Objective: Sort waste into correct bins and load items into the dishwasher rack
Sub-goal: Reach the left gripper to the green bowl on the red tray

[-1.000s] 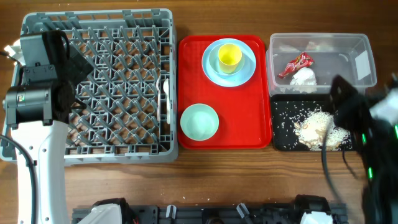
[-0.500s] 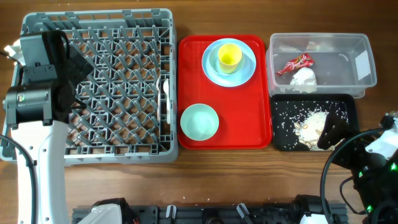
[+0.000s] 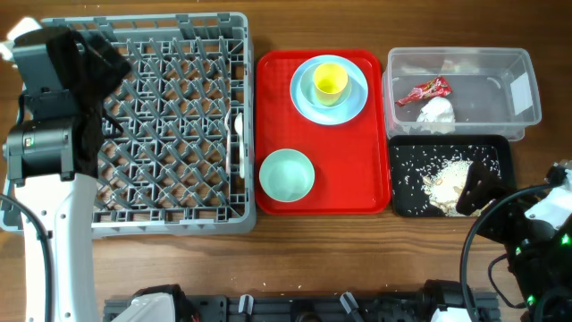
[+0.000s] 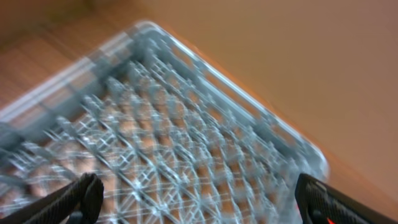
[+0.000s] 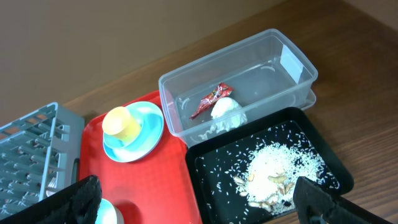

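Observation:
I will move my left gripper back across the rack, down onto the bowl's rim facing the black tray point(image 3: 407, 156), because the mint bowl still stands outside the rack.
The grey dishwasher rack point(image 3: 170, 222) fills the left side; white cutlery point(image 3: 238, 143) lies at its right edge. My left gripper point(image 4: 199, 200) is open and empty above the rack point(image 4: 186, 124), blurred. The light blue plate point(image 3: 308, 103) holds the yellow cup point(image 3: 330, 80); the mint bowl point(image 3: 286, 174) sits nearer. The clear tub point(image 3: 500, 98) holds the red-and-white wrapper point(image 3: 424, 91) and the white tissue point(image 3: 436, 111). The black tray point(image 3: 407, 156) holds rice scraps point(image 3: 451, 174). My right gripper point(image 5: 199, 202) is open and empty, over the black tray's point(image 5: 217, 168) near edge.
The plate and bowl rest on a flat red tray point(image 3: 357, 170) between the rack and the bins. My left arm point(image 3: 49, 143) stands over the rack's left side. My right arm point(image 3: 536, 224) is at the front right corner.
My right arm pulled back from over the black tray to the front right corner, then held still. My left gripper shifted toward the rack's far left corner.

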Controlling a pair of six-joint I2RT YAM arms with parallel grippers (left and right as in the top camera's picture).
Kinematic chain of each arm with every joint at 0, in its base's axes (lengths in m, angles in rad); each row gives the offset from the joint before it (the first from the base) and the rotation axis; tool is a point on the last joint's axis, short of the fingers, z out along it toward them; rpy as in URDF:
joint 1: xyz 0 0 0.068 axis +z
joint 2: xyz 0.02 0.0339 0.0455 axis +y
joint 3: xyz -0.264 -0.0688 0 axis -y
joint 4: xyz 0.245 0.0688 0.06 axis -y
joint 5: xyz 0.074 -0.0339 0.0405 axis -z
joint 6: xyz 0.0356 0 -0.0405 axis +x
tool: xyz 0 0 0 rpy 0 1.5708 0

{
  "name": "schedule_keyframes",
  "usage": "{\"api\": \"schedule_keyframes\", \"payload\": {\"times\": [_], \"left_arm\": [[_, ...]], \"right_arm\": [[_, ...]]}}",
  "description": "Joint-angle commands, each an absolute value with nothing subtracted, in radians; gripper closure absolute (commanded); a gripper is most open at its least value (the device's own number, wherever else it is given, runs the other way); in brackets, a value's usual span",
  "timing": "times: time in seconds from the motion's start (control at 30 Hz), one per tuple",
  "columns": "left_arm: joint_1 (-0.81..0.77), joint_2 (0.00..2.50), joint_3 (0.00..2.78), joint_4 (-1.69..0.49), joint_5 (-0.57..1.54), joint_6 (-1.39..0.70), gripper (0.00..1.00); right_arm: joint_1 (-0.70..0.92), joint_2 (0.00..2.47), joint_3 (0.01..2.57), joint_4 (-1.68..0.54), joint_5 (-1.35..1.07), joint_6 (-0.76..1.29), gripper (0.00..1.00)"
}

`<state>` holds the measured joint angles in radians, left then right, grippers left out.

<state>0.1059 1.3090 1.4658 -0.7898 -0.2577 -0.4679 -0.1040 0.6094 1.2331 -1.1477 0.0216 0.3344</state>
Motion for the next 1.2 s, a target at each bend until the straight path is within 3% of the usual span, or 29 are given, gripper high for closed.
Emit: {"api": "schedule_keyframes", "payload": {"times": [0.0,0.1,0.17,0.23,0.37,0.47,0.63,0.83,1.17], "left_arm": [[0.104,1.317,1.473,-0.895,0.312,-0.456,0.02],[0.002,1.357,1.472,-1.057,0.427,-0.456,0.20],[-0.133,1.385,1.472,-1.121,0.366,-0.456,0.33],[-0.279,1.390,1.472,-1.120,0.234,-0.457,0.39],[-0.568,1.408,1.472,-1.114,-0.038,-0.492,0.37],[-0.685,1.491,1.471,-1.102,-0.066,-0.491,0.36],[-0.711,1.673,1.471,-1.064,-0.069,-0.490,0.44],[-0.711,1.787,1.470,-1.020,-0.073,-0.479,0.41],[-0.790,1.852,1.353,-0.863,0.006,-0.479,0.44]], "right_arm": [[-0.106,0.605,1.236,-1.146,0.006,0.318,0.00],[-0.106,0.605,1.236,-1.146,0.006,0.318,0.00],[-0.106,0.605,1.236,-1.146,0.006,0.318,0.00],[-0.106,0.605,1.236,-1.146,0.006,0.318,0.00],[-0.106,0.605,1.236,-1.146,0.006,0.318,0.00],[-0.106,0.605,1.236,-1.146,0.006,0.318,0.00],[-0.106,0.605,1.236,-1.146,0.006,0.318,0.00],[-0.106,0.605,1.236,-1.146,0.006,0.317,0.00],[-0.106,0.605,1.236,-1.146,0.006,0.318,0.00]]}}
